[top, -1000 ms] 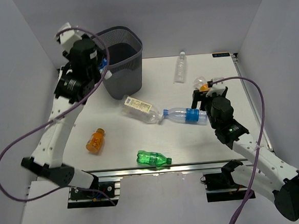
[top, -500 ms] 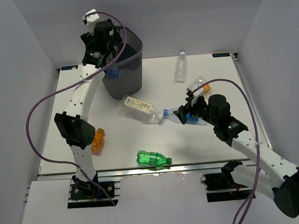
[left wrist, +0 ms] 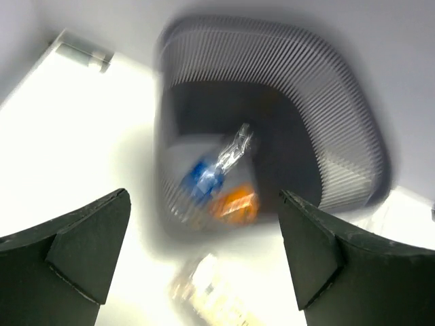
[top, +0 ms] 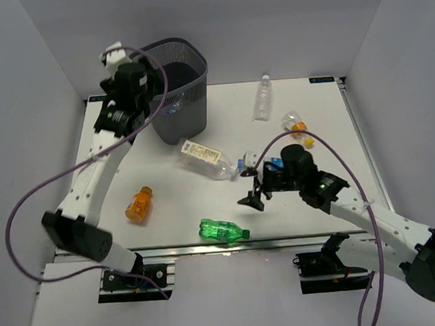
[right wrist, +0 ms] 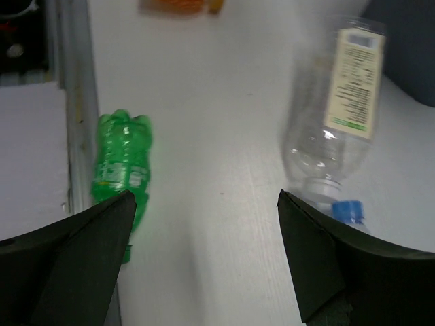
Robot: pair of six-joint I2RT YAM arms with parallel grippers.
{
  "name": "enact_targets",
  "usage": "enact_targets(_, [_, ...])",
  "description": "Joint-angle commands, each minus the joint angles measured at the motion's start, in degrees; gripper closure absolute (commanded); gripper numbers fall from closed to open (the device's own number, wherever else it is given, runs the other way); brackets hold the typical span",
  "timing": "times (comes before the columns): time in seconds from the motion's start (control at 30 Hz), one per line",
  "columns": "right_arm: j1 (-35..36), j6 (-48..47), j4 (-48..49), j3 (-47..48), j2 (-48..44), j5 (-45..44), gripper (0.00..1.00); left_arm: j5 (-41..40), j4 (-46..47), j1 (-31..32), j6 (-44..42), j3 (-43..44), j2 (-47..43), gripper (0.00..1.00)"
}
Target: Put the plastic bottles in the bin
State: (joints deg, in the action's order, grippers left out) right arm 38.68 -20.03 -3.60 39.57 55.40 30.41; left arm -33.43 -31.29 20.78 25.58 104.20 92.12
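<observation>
My right gripper moves back and down, to the left in the top view, onto the green bottle's label next, since the green bottle lies clear of others.
The bin (top: pixel 184 76) stands at the back left. In the left wrist view the bin (left wrist: pixel 340 102) holds a clear bottle with a blue label (left wrist: pixel 216 166) and an orange bottle (left wrist: pixel 236 206). My left gripper (top: pixel 148 95) hangs open and empty by the bin's left rim. My right gripper (top: pixel 254 189) is open over the table's middle, between the green bottle (right wrist: pixel 122 166) and the cream-label bottle (right wrist: pixel 340 115). My right arm partly covers a blue-label bottle (top: pixel 276 163); its blue cap (right wrist: pixel 348 210) shows. Also lying on the table are an orange bottle (top: pixel 139 204), a small clear bottle (top: pixel 262 99) and a stubby orange one (top: pixel 297 124).
The green bottle (top: pixel 224 230) lies close to the table's near metal rail (right wrist: pixel 71 102). Grey walls close in the table on three sides. Purple cables loop off both arms.
My left gripper has opened; the blue-label bottle it carried now lies in the bin, and the arm has drawn back left. My right arm has swung left towards the table's middle.
</observation>
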Motion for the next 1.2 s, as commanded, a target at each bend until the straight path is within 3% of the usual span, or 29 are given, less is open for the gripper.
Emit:
enact_targets(0.0, [8.4,-7.5,-9.0,4.2,3.1,-2.2,0.11,1.4,-1.3,0.1,7.1,-18.0,-13.7,0.02])
enact_targets(0.03, [12.7,-8.2,-9.9,4.5,4.4,-3.8,0.11,1.3,-1.2,0.1,9.1,-22.4,-16.6,0.02])
enact_targets(0.17, [18.3,-4.6,-8.4,4.1,10.0,-8.3,0.11,3.3,-1.0,0.1,15.3,-40.9,-28.2,0.02])
enact_targets(0.27, [20.8,-0.3,1.0,0.1,12.8,-7.4,0.11,3.3,-4.5,0.1,20.4,-48.4,-32.8,0.02])
enact_targets(0.43, [25.3,2.7,8.2,-1.4,19.1,-13.2,0.11,4.7,-7.9,0.1,21.5,-52.6,-34.7,0.02])
enact_targets(0.7, [25.7,3.5,13.4,-3.4,28.9,-15.9,0.11,3.4,-9.8,0.1,22.1,-56.0,-34.9,0.02])
enact_targets(0.8, [25.7,5.0,16.9,-3.2,32.1,-18.2,0.2,2.9,-10.4,0.1,22.2,-56.0,-35.4,0.02])
enact_targets(0.93, [25.7,5.9,19.0,-0.2,30.5,-17.6,0.55,3.5,-11.1,0.1,22.3,-57.0,-37.5,0.02])
enact_targets(1.0, [25.5,5.4,20.2,2.0,28.4,-17.9,0.65,3.5,-12.5,0.1,22.5,-57.0,-38.1,0.02])
enact_targets(1.17, [23.6,5.6,20.6,10.3,24.9,-24.7,0.74,2.9,-14.5,0.1,23.0,-57.7,-41.7,0.02])
